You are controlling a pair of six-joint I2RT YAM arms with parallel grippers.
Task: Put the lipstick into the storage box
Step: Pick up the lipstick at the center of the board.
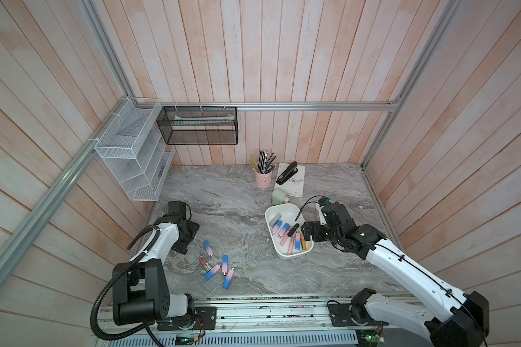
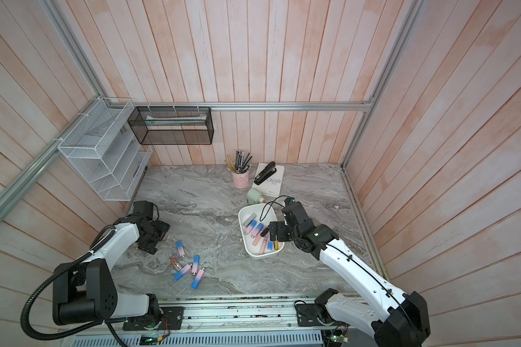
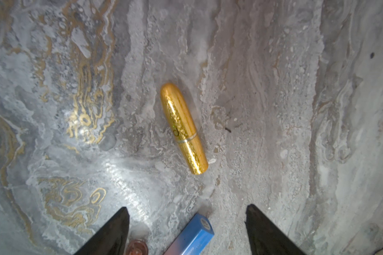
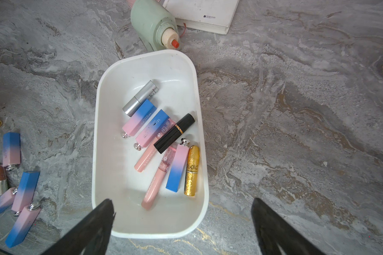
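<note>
My left gripper lowers away from the blue lipstick end next and closes on the gold lipstick's banded middle (image 3: 185, 138). This is because that middle lies below and beyond the ends of its fingers.
The storage box (image 1: 279, 253), a white tub, lies right of centre in both top views (image 2: 254, 254) and holds several lipsticks, among them a gold one (image 4: 191, 171) and a black one (image 4: 174, 133). My right gripper (image 4: 182, 200) hangs open and empty over the box's near rim (image 4: 111, 176); a top view shows it at the box's right side (image 1: 309, 232). Several pink-blue lipsticks (image 1: 225, 264) lie loose on the marble at front left. My left gripper (image 3: 187, 207) is open above the table beside them (image 1: 188, 238). A gold lipstick (image 3: 184, 129) lies beyond its fingertips, and a blue lipstick end (image 3: 192, 236) shows between them, untouched.
A pink pen cup (image 1: 263, 178), a white book with a black stapler (image 1: 291, 180) and a green sharpener (image 1: 278, 195) stand behind the box. A white wire rack (image 1: 133, 159) and a black mesh basket (image 1: 197, 126) hang on the back left walls.
</note>
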